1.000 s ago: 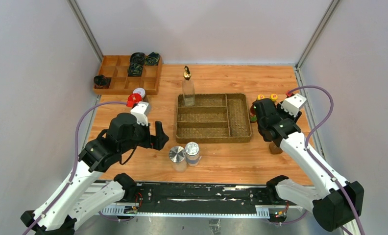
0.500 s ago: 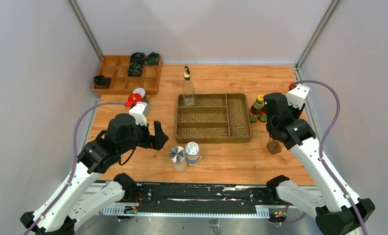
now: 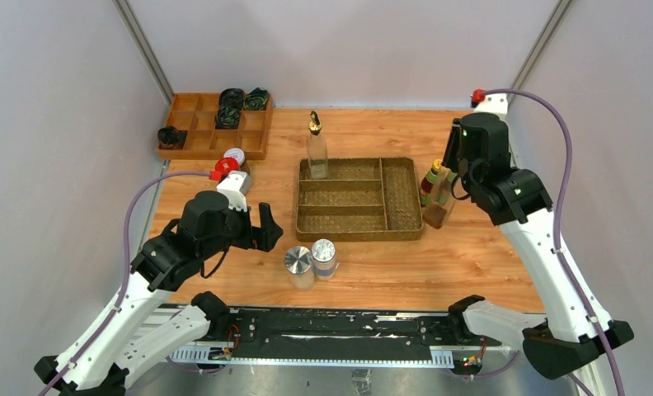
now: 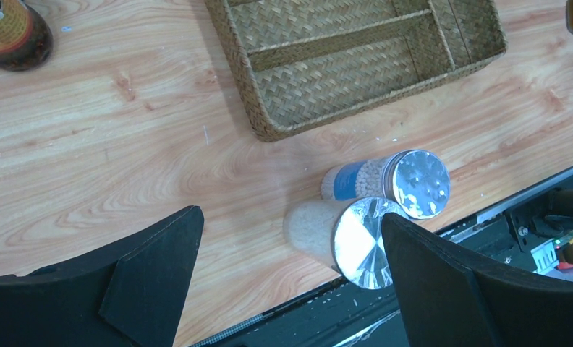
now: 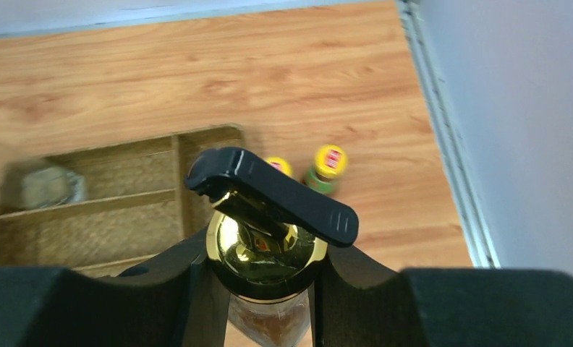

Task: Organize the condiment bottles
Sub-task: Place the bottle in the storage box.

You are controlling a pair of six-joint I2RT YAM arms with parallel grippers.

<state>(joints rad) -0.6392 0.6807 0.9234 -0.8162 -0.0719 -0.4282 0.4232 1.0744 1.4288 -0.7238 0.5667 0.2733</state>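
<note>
I will next move my right gripper left in the top view, then down over the tray's back section (image 3: 353,169) (image 5: 128,173) to release, as room remains beside the standing bottle.
My right gripper (image 3: 455,172) is shut on the gold collar of a clear gold-spouted bottle (image 3: 439,205) with brown liquid, held above the table just right of the woven tray (image 3: 360,229). The right wrist view shows the fingers (image 5: 175,289) clamping its neck (image 5: 265,253). Two yellow-capped sauce bottles (image 3: 431,177) stand behind it. The other gold-spouted bottle (image 3: 316,150) stands in the tray's back-left compartment. Two silver-lidded shakers (image 3: 298,262) (image 3: 324,254) stand in front of the tray. My left gripper (image 3: 265,233) is open and empty, left of them. Red-lidded (image 3: 223,168) and white-lidded (image 3: 235,154) jars stand far left.
A wooden divided box (image 3: 193,132) with dark rolled cloth bundles sits at the back left. The left wrist view shows both shakers (image 4: 363,246) (image 4: 416,182) near the table's front edge and the tray corner (image 4: 269,126). Enclosure walls stand close on both sides.
My right gripper has lifted the brown-liquid bottle from the table's front right and carried it back and left, next to the tray's right edge. The left arm has not moved.
</note>
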